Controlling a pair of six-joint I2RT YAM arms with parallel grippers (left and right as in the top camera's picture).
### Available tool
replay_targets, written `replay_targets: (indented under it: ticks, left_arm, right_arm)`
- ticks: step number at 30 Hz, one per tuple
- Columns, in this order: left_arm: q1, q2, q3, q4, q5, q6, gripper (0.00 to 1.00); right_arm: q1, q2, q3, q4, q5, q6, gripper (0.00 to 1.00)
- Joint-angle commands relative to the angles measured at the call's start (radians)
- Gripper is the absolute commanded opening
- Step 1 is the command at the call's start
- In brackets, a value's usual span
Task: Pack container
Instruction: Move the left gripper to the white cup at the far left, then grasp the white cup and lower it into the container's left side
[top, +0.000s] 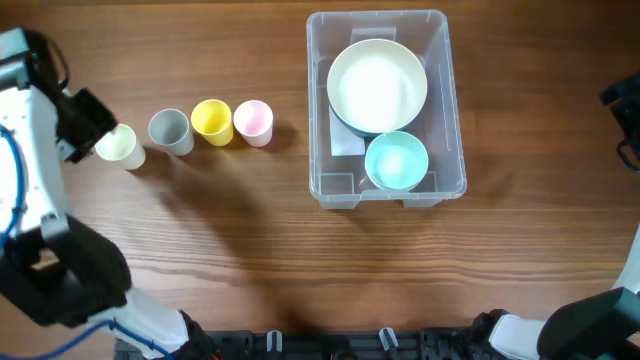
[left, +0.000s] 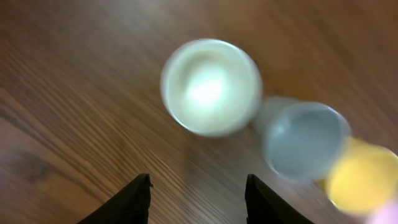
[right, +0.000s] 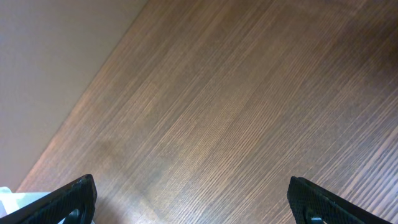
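Observation:
I should lower my left gripper next onto the pale-yellow cup's side away from the grey cup (left: 303, 140), because its open fingers are short of the pale-yellow cup.
The clear plastic container (top: 445, 110) stands at the upper middle-right of the table. It holds a large white bowl (top: 377, 84) and a small light-blue bowl (top: 396, 160). A row of cups stands to its left: pale-yellow (top: 120, 146), grey (top: 170, 130), yellow (top: 212, 121), pink (top: 253, 122). My left gripper (left: 198, 190) is open above the table, just short of the pale-yellow cup (left: 210, 86), with the grey cup (left: 303, 140) and yellow cup (left: 367, 180) beyond. My right gripper (right: 189, 196) is open wide over bare wood at the far right.
The left arm's body (top: 40, 200) fills the left edge of the overhead view. The right arm (top: 625, 110) sits at the right edge. The table's edge (right: 74, 106) runs diagonally across the right wrist view.

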Motion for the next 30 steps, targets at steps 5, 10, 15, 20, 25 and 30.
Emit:
replay_targets:
  ticks: [5, 10, 15, 20, 25, 30]
  left_arm:
    - [0.075, 0.228, -0.005, 0.106, 0.074, 0.058, 0.49]
    - [0.075, 0.287, -0.005, 0.130, 0.073, 0.062, 0.15]
    - [0.089, 0.214, 0.000, 0.079, 0.015, 0.061, 0.04]
    - [0.092, 0.004, 0.000, 0.016, 0.029, 0.055, 0.04]
    - [-0.245, -0.277, 0.000, 0.051, 0.261, 0.114, 0.04]
    - [-0.802, -0.226, 0.000, 0.347, 0.082, 0.114, 0.04]
  right_arm:
    - [0.003, 0.005, 0.005, 0.002, -0.005, 0.006, 1.00]
    - [0.003, 0.005, 0.005, 0.002, -0.005, 0.006, 1.00]
    - [0.003, 0.005, 0.005, 0.002, -0.005, 0.006, 1.00]
    - [0.003, 0.005, 0.005, 0.002, -0.005, 0.006, 1.00]
    - [0.003, 0.005, 0.005, 0.002, -0.005, 0.006, 1.00]
    - [0.003, 0.005, 0.005, 0.002, -0.005, 0.006, 1.00]
